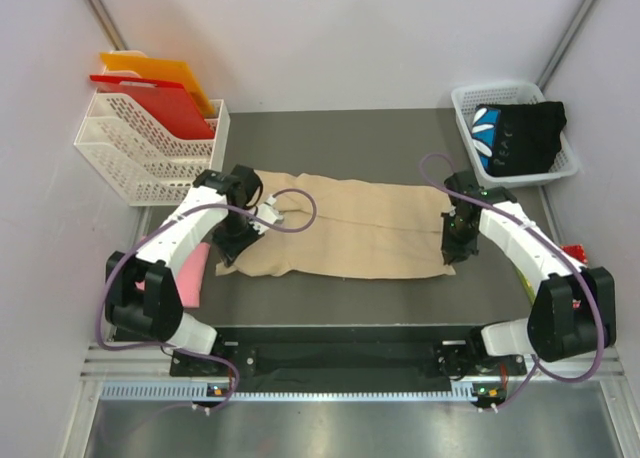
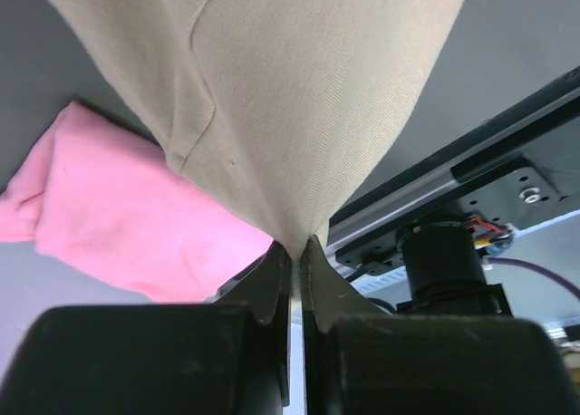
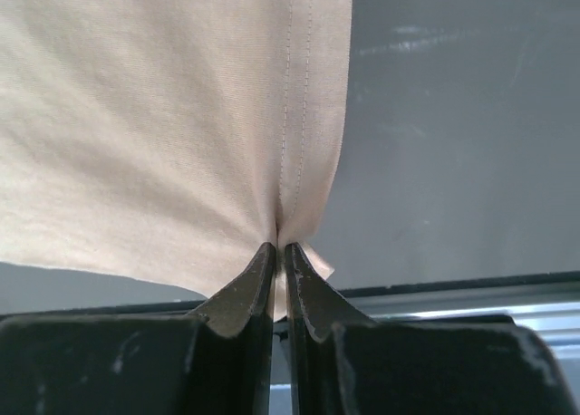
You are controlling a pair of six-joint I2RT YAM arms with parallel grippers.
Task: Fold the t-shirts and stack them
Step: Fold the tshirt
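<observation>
My left gripper carries the pinched corner of the t-shirt outward onto the beige t-shirt's far edge point(image 1: 273, 179) next. It lets go there, since the t-shirt's near half still lies unfolded.
The beige t-shirt point(image 1: 350, 228) lies spread across the dark mat in the middle. My left gripper point(image 1: 232, 250) is shut on its near left corner; the left wrist view shows the cloth point(image 2: 299, 98) pinched at the gripper point(image 2: 295, 248). My right gripper point(image 1: 455, 253) is shut on its near right hem, and the right wrist view shows the cloth point(image 3: 181, 116) pinched at the gripper point(image 3: 279, 250). The pink t-shirt point(image 1: 190, 278) lies folded flat at the near left, also in the left wrist view point(image 2: 136, 225). The black printed t-shirt point(image 1: 520, 138) lies in the white basket point(image 1: 463, 108) at the back right.
A white file rack point(image 1: 140, 153) holding red and orange boards point(image 1: 160, 93) stands at the back left. A small red thing point(image 1: 574, 252) lies by the right arm. A black rail point(image 1: 340, 338) runs along the near edge. Grey walls close in the sides.
</observation>
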